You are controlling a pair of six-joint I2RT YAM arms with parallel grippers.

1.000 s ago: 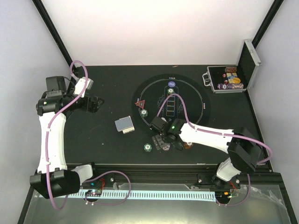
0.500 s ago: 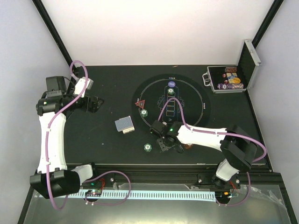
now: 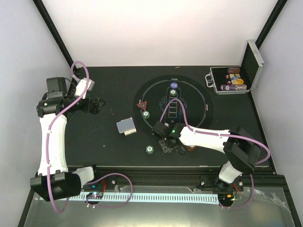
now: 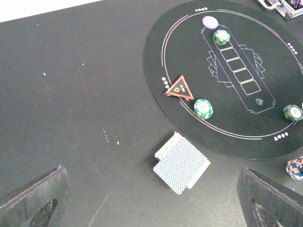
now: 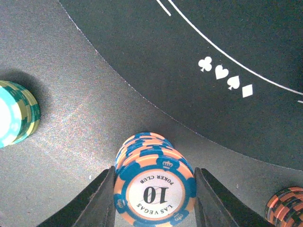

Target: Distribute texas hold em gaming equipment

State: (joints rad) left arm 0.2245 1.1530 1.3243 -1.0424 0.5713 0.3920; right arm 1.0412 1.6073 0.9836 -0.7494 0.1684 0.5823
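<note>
I will next raise my right gripper, move the top orange-and-blue chip outward and down, and release it on the mat beside the red triangle (image 3: pixel 142 105), where only a green chip sits.
My right gripper (image 3: pixel 166 143) is at the round mat's front edge. In the right wrist view its fingers (image 5: pixel 154 198) press both sides of a stack of orange-and-blue "10" chips (image 5: pixel 154 182) standing on the table. A green chip stack (image 3: pixel 149 149) stands to its left (image 5: pixel 16 113). A brown chip stack (image 3: pixel 191 148) stands to its right (image 5: pixel 285 205). The grey-blue card deck (image 3: pixel 126 126) lies left of the mat (image 4: pixel 182 162). A red triangle (image 3: pixel 142 105) and a green chip (image 3: pixel 146 114) sit on the mat's left rim. My left gripper (image 3: pixel 97 105) is open and empty, high at the far left (image 4: pixel 151 189).
The round black mat (image 3: pixel 199 101) carries a purple-blue disc (image 3: pixel 174 85) and green chips (image 3: pixel 173 92) at its far side. The open silver-edged case (image 3: pixel 232 80) with coloured chips stands at the back right. White walls close the back and sides.
My right gripper has shifted slightly up and left and settled around the chip stack at the mat's front edge. The left arm has not moved.
</note>
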